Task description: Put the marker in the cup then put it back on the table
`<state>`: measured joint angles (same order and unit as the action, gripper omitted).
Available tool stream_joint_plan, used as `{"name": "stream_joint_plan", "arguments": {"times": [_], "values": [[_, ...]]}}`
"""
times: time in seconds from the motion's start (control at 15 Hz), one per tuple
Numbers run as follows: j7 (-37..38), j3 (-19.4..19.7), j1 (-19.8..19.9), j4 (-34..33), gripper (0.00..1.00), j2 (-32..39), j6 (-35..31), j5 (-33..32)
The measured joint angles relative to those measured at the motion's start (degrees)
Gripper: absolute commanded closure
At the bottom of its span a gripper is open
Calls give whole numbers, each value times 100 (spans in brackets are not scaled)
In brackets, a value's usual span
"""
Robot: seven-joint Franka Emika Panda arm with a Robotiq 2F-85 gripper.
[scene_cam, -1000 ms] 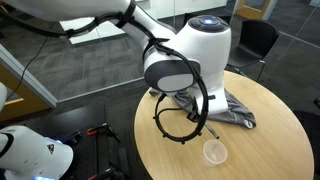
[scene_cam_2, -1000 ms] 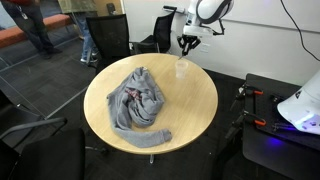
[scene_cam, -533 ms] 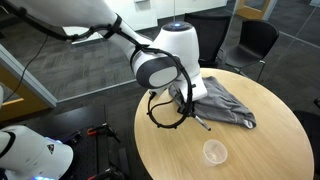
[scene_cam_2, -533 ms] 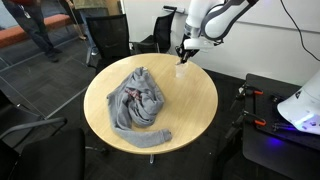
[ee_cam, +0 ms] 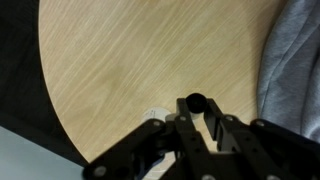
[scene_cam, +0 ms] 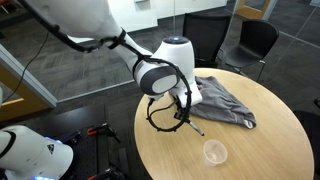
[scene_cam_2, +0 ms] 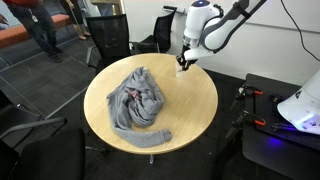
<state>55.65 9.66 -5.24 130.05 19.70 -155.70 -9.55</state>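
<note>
I should next move my gripper down to the bare tabletop (scene_cam: 192,130) beside the crumpled grey cloth and let go of the thin black marker, because the marker still hangs slanted above the table.
My gripper (scene_cam: 186,112) is shut on the thin black marker (scene_cam: 196,128), which hangs slanted just above the tan table (scene_cam: 255,150). The translucent cup (scene_cam: 213,152) stands upright on the table, a short way off from the gripper toward the table's near side. In the wrist view the marker's black end (ee_cam: 195,102) shows between the fingers (ee_cam: 196,112), and part of the whitish cup (ee_cam: 151,116) peeks out beside the gripper body. In an exterior view the gripper (scene_cam_2: 182,65) is low at the table's far edge; the cup shows right beside it there.
A crumpled grey cloth (scene_cam: 226,101) lies on the table next to the gripper; it also shows in an exterior view (scene_cam_2: 138,100) and in the wrist view (ee_cam: 296,60). Office chairs (scene_cam_2: 108,38) stand past the table. A robot's white base (scene_cam: 30,152) sits on a black table.
The gripper moved away from above the cup toward the cloth and the table's edge, going lower, with the marker still held.
</note>
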Motion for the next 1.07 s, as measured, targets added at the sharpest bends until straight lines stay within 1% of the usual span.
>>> {"name": "stream_joint_plan", "arguments": {"times": [0.13, 0.2, 0.33, 0.47, 0.73, 1.07], "values": [[-1, 0, 0, -19, 78, 36, 0, 0], [-1, 0, 0, -25, 94, 36, 0, -1], [-1, 0, 0, -32, 94, 38, 0, 2], [76, 87, -76, -34, 94, 67, -16, -105], [435, 363, -447, -41, 94, 261, -258, -572], [531, 497, -831, -75, 94, 543, -384, -777]]}}
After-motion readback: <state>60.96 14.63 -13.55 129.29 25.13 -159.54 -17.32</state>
